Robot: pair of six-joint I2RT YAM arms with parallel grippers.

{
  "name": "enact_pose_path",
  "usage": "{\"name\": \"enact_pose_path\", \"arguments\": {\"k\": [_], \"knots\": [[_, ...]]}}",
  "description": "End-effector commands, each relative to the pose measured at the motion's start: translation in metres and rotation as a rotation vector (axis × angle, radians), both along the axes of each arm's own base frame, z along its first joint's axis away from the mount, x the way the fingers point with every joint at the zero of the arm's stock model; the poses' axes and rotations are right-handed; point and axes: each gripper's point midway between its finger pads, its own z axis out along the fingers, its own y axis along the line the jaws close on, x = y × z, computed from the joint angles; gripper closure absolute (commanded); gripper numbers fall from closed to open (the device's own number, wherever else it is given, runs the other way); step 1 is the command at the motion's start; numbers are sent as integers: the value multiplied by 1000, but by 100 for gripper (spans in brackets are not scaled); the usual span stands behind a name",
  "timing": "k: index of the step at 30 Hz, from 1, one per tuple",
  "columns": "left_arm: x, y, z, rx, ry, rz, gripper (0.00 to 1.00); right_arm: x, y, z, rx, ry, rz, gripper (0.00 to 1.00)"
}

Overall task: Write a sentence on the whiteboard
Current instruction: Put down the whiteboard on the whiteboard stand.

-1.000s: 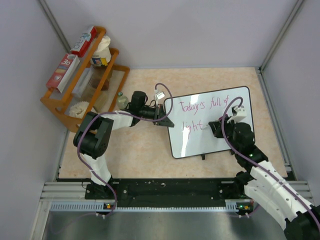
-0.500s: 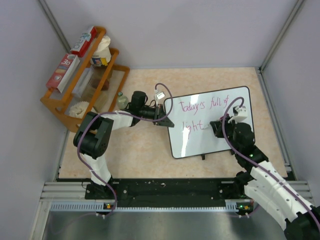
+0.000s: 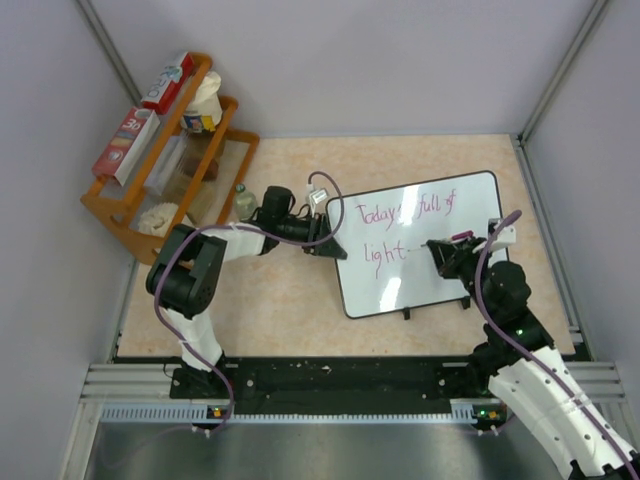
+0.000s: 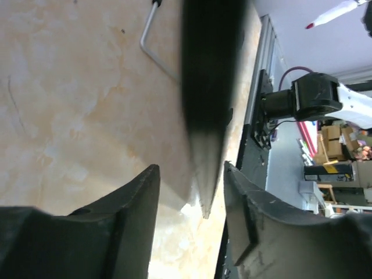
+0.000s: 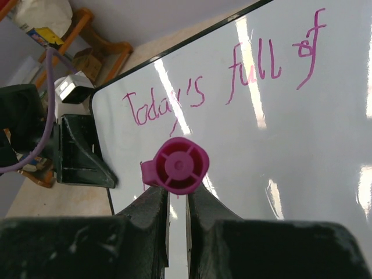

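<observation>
The word "light" is written, so my right gripper will next move back past the board's near edge and down to the bare tabletop there to let go of the pink marker (image 3: 462, 238).
The whiteboard (image 3: 440, 275) lies on the right half of the table. The sentence (image 3: 405, 212) reads "Today's full of" with "light" (image 3: 384, 252) below, in pink. My right gripper (image 3: 447, 252) is shut on a pink marker (image 3: 462, 238), over the board's right part, just right of "light". In the right wrist view the marker's pink end (image 5: 180, 165) sits between the fingers, above the board (image 5: 302, 163) and the writing (image 5: 232, 87). My left gripper (image 3: 330, 243) is at the board's left edge. In the left wrist view the dark board edge (image 4: 206, 116) points between spread jaws, touching neither.
A wooden rack (image 3: 110, 215) with boxes and bottles stands at the back left. A small bottle (image 3: 240, 200) stands beside it, close to my left arm. Grey walls close in the table on three sides. A metal rail (image 3: 330, 380) runs along the near edge.
My right gripper has drawn back to the right with the marker, away from the word "light", which now shows in full. The left gripper has shifted only slightly at the board's edge.
</observation>
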Motion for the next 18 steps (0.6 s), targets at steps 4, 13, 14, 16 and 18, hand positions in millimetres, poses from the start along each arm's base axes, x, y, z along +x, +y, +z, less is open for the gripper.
{"name": "enact_pose_path", "arguments": {"k": [4,13,14,16,18], "knots": [[3,17,12,70,-130,89,32,-16,13,-4,58,73,78,100],[13,50,34,215,-360,270,14,-40,25,-22,118,199,160,100],[15,56,39,232,-394,310,13,-43,25,-28,115,231,163,100],[14,62,43,245,-428,339,9,-50,29,-29,129,260,191,100],[14,68,55,246,-471,368,1,-57,30,-35,140,309,200,100]]}}
